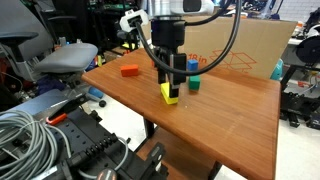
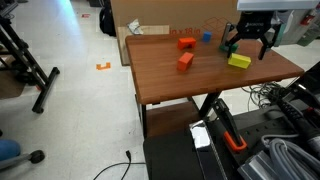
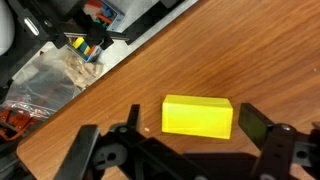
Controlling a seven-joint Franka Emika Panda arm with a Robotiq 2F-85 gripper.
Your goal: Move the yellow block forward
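The gripper moves down around the block next and closes on the yellow block's ends (image 1: 169,93) (image 3: 197,116), since its open fingers still hang above the block.
The yellow block (image 1: 170,94) lies flat on the wooden table (image 1: 230,120). It also shows in an exterior view (image 2: 238,61) and in the wrist view (image 3: 198,116). My gripper (image 1: 171,78) hangs open just above it, also seen in an exterior view (image 2: 246,47). In the wrist view the two black fingers (image 3: 190,128) stand on either side of the block's long ends. A small gap shows at each end, and neither finger touches the block.
Two orange blocks (image 2: 186,43) (image 2: 185,62), a blue cube (image 1: 193,66) and a green cube (image 1: 194,84) lie on the table near the block. A cardboard box (image 1: 245,45) stands behind the table. Cables and equipment (image 1: 40,140) lie below the table's edge.
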